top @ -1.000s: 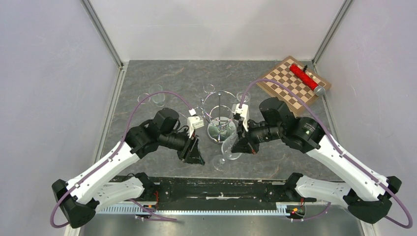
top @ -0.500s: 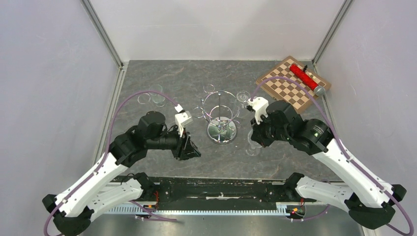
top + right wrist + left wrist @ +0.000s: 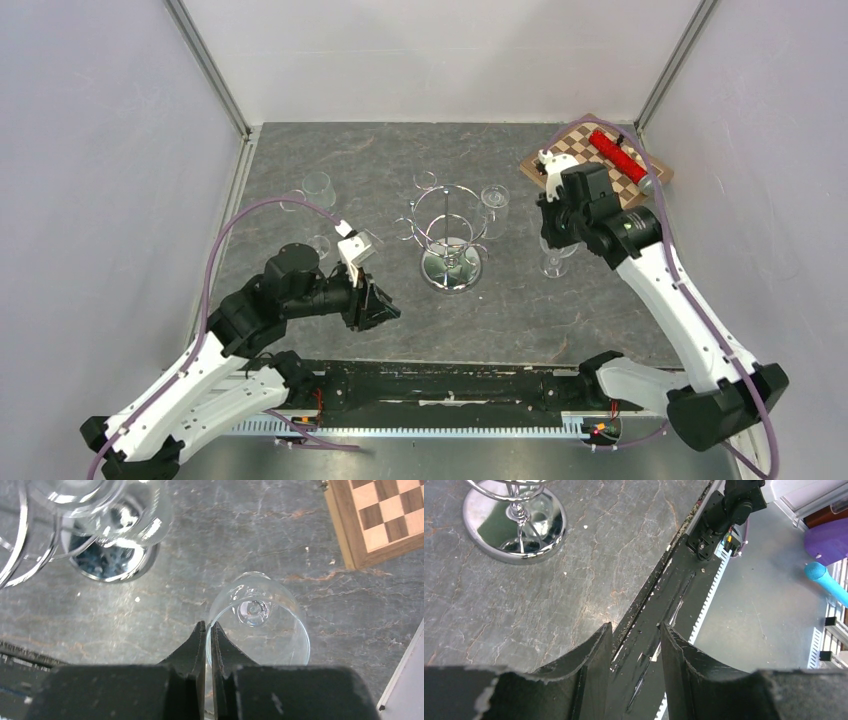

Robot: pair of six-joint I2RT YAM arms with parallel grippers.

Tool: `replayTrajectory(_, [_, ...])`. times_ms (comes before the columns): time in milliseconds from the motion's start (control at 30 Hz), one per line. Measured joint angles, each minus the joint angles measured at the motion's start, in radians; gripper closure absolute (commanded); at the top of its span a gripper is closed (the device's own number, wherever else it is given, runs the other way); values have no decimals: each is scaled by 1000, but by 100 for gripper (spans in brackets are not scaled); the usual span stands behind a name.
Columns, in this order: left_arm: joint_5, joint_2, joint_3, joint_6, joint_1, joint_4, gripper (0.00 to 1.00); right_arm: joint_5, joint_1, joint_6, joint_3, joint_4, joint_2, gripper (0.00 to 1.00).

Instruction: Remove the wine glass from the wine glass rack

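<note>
The tabletop beside the chessboard's edge facing the rack (image 3: 447,232) is bare, so my right gripper will carry the glass outward to that patch next and release it there.
The chrome wine glass rack (image 3: 447,232) stands mid-table; its mirrored base (image 3: 514,525) shows in the left wrist view. A clear wine glass (image 3: 555,252) is upright to the right of the rack, well apart from it. My right gripper (image 3: 556,226) is above it, shut on its rim. From above, the fingertips (image 3: 208,625) pinch the rim of this glass (image 3: 257,625). Whether its foot touches the table I cannot tell. Another glass (image 3: 494,197) hangs on the rack's right side. My left gripper (image 3: 385,310) is open and empty near the front edge, its fingers (image 3: 596,652) apart.
Clear glasses (image 3: 318,188) stand on the table at the far left. A chessboard (image 3: 585,180) carrying a red object (image 3: 617,153) lies at the back right, just behind the right arm. The black base rail (image 3: 440,380) runs along the near edge.
The right arm carried the wine glass away from the rack, to the right and back toward the chessboard, turning it upright. The left arm drew back toward the front left, still open.
</note>
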Motion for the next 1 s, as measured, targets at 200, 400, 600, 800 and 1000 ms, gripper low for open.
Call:
replayTrajectory(200, [-24, -32, -26, -18, 0, 7, 54, -31, -109, -1, 18, 88, 100, 100])
replayTrajectory(400, [-56, -94, -53, -37, 0, 7, 53, -59, -169, 5, 93, 162, 208, 100])
replayTrajectory(600, [-87, -135, -61, -38, 0, 8, 53, -86, -198, 21, 188, 217, 324, 100])
replayTrajectory(800, [-116, -137, -81, -38, 0, 7, 53, -90, -205, 27, 238, 258, 420, 100])
replayTrajectory(1000, [-143, -153, -89, -39, 0, 7, 51, -118, -225, 29, 272, 266, 502, 100])
